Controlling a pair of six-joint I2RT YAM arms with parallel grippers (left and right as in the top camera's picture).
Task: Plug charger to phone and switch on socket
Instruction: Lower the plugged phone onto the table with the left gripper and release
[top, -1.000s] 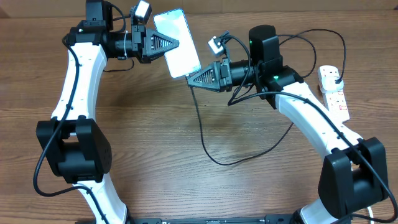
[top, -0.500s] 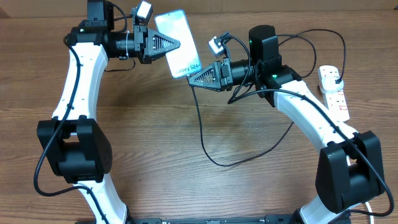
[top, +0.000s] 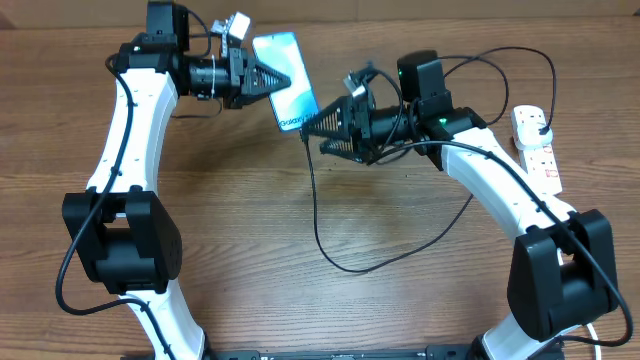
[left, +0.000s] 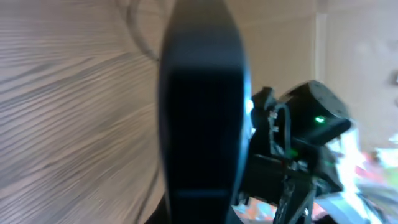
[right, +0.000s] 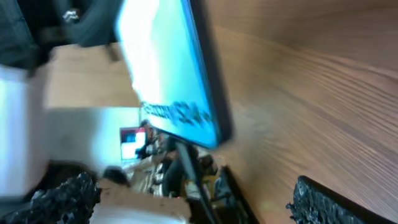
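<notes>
I should move the phone in my left gripper down and back to the clear wood by the cable next. I should level it and release it there, since the charger is in.
My left gripper (top: 268, 78) is shut on the phone (top: 290, 82) and holds it tilted above the table, its lit screen facing up and right. In the left wrist view the phone (left: 202, 112) is a dark slab filling the middle. My right gripper (top: 318, 128) stands open just below the phone's bottom edge. The right wrist view has the phone (right: 168, 68) above its spread fingers (right: 336, 202). The charger (right: 186, 168) runs up to that bottom edge, untouched by the fingers. Its cable (top: 318, 215) hangs down and loops across the table to the strip (top: 545, 160) at the right.
The thick white cord of the strip leaves at the bottom edge. A white plug (top: 541, 128) sits in the strip's upper end. The cable's loop (top: 345, 265) lies on the wood between the two arms.
My right gripper has opened and let go of the charger's tip, which stays at the phone's bottom edge. The left arm has turned the phone slightly, so its screen looks bluer.
</notes>
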